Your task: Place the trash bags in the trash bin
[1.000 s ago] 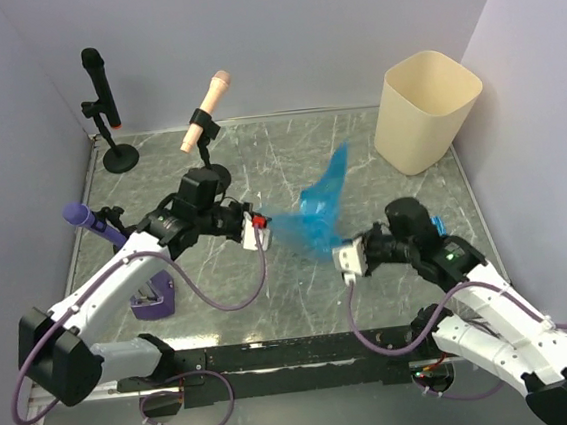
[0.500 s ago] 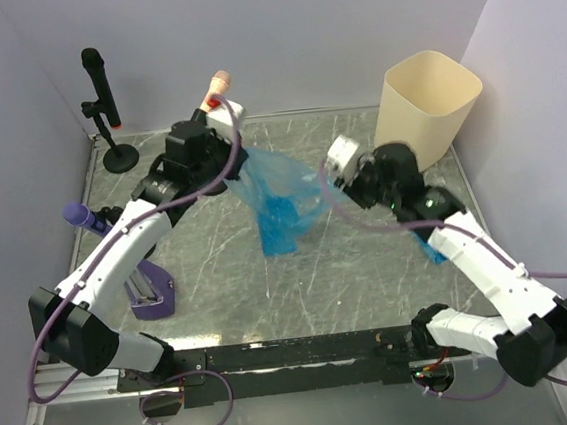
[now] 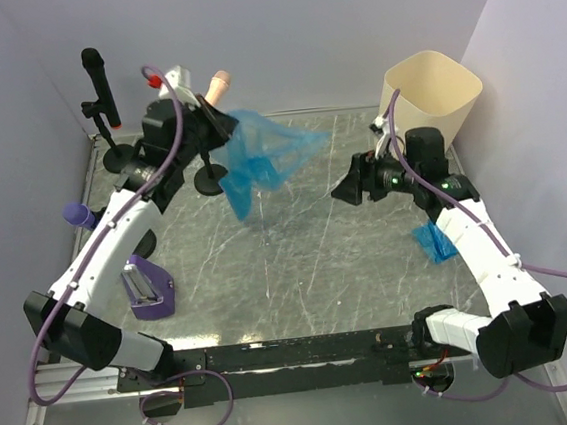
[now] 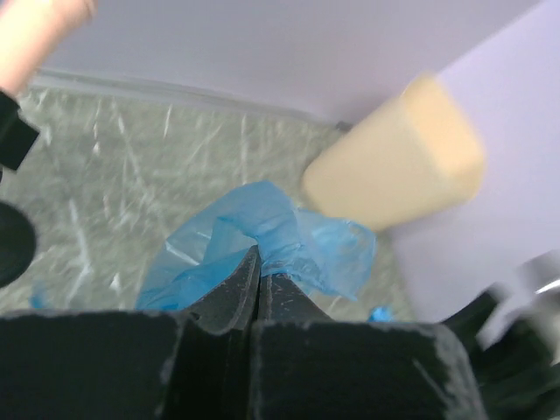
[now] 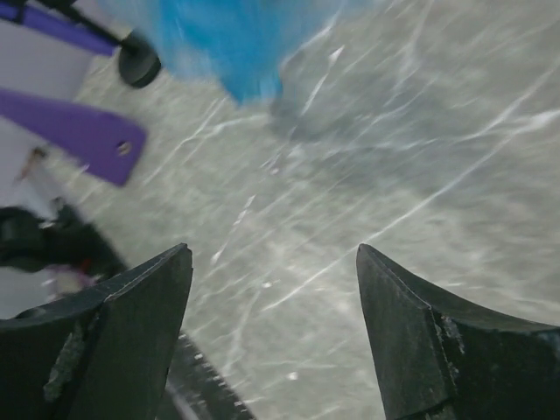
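The blue trash bag hangs from my left gripper alone, so my right gripper moves outward and across onto its loose edge facing the bin (image 3: 429,108) next.
A blue trash bag (image 3: 260,159) hangs in the air over the back of the table, pinched at one corner by my left gripper (image 3: 225,130), which is shut on it. The left wrist view shows the closed jaws (image 4: 258,267) biting the blue film (image 4: 262,223), with the cream trash bin (image 4: 394,175) beyond. That bin (image 3: 429,108) stands upright at the back right corner. To the bag's right my right gripper (image 3: 347,188) hovers open and empty, and its wrist view shows it (image 5: 273,262) over bare tabletop. A second blue trash bag (image 3: 432,241) lies crumpled under the right forearm.
A black microphone on a stand (image 3: 101,89) and a beige microphone (image 3: 217,83) stand at the back left. A purple microphone (image 3: 79,214) and a purple holder (image 3: 151,294) sit at the left. Walls close the table on three sides.
My right gripper let go of the blue bag, opened wide and moved toward the back. My left arm lifted the bag up and toward the back left.
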Robot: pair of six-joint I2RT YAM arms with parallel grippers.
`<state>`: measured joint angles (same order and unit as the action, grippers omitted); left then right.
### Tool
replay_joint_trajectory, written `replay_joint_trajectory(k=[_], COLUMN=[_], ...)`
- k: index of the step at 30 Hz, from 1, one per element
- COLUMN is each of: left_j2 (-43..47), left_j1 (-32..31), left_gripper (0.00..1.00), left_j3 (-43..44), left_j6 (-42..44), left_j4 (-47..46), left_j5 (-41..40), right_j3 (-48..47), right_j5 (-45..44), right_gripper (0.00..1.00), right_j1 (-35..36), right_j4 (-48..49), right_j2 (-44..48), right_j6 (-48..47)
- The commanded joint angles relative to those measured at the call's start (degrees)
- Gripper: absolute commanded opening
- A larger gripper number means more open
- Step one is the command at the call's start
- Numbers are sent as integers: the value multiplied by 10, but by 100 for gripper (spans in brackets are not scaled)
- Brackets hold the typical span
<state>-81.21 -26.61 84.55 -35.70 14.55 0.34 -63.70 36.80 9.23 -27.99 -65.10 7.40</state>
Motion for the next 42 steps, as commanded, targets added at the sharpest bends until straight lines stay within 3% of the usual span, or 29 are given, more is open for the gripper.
replay_joint_trajectory(k=[1, 5, 10, 17, 28, 29, 31, 33, 36, 39, 42], left_j2=[-17, -27, -29, -37, -44, -43, -41, -40, -36, -30, -4], left_j1=[29, 33, 36, 45, 46, 46, 47, 48, 48, 47, 42], left_gripper=[1, 1, 1, 1, 1, 1, 1, 1, 1, 1, 1], left_j3=[65, 83, 102, 130, 160, 158, 154, 151, 144, 114, 32], left_j6=[-117, -100, -54, -37, -33, -31, -28, -23, -6, 40, 109], left_j4=[-10, -8, -1, 3, 0, 0, 0, 5, 16, 24, 7], left_j5=[17, 64, 121, 157, 197, 195, 188, 170, 95, 51, 29], right_j3=[52, 91, 53, -7, -89, -95, -102, -101, -73, -58, -64], right_j5=[91, 121, 168, 171, 120, 125, 143, 163, 185, 179, 190], right_gripper=[84, 86, 86, 86, 83, 78, 59, 32, 11, 2, 0], right_j1=[1, 1, 1, 7, 12, 12, 16, 18, 13, 8, 8], right_j4=[76, 245, 459, 514, 545, 552, 566, 560, 486, 311, 126], right_j2=[15, -5, -94, -201, -286, -289, -295, -289, -257, -214, -180], right_j6=[63, 125, 233, 271, 301, 307, 314, 306, 275, 203, 110])
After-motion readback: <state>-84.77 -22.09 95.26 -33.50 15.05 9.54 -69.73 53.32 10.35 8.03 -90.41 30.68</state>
